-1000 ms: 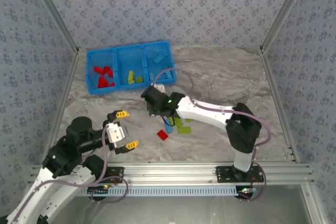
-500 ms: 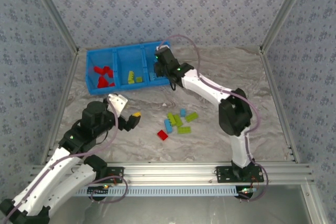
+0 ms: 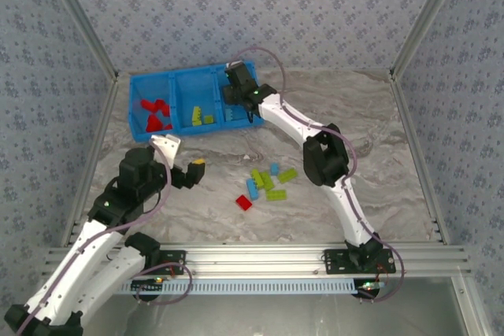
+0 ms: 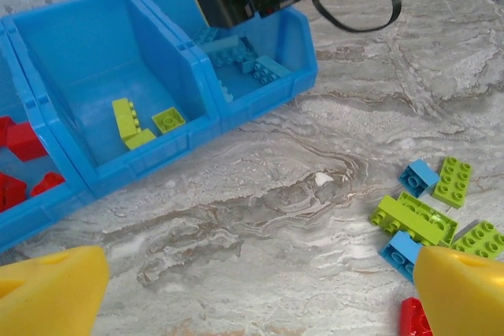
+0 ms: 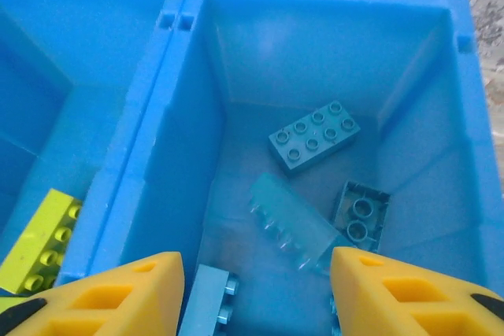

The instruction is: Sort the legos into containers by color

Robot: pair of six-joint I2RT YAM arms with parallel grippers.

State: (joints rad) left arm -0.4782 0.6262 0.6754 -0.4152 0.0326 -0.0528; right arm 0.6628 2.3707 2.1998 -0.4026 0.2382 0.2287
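Observation:
I need to move my left gripper across the bare table next, toward the loose red lego (image 3: 244, 202), and lower its open fingers around it. It is the only red one outside the bin (image 3: 142, 131).
The blue bin (image 3: 142, 131) has three containers: red legos (image 3: 155, 115) on the left, lime ones (image 3: 201, 116) in the middle, light blue ones (image 5: 315, 135) on the right. My right gripper (image 3: 238, 84) hangs open over the right compartment (image 5: 409, 108). Below its open fingers lies a blurred light blue brick (image 5: 295, 222), touching neither finger. My left gripper (image 3: 192, 171) is open and empty above bare table, left of the loose legos (image 3: 266, 182). These are lime (image 4: 413, 218), blue (image 4: 417, 177) and one red (image 3: 244, 202).
The marble table (image 3: 346, 116) is walled by patterned panels, with a metal rail along the near edge. The right arm (image 3: 319, 155) stretches over the table from its base to the bin. A lime brick (image 5: 39, 253) shows in the middle compartment beside my right gripper's left finger.
The right gripper went from the loose pile up to the bin's right compartment; a blue brick now lies loose below its open fingers. The left gripper swung toward the back and turned.

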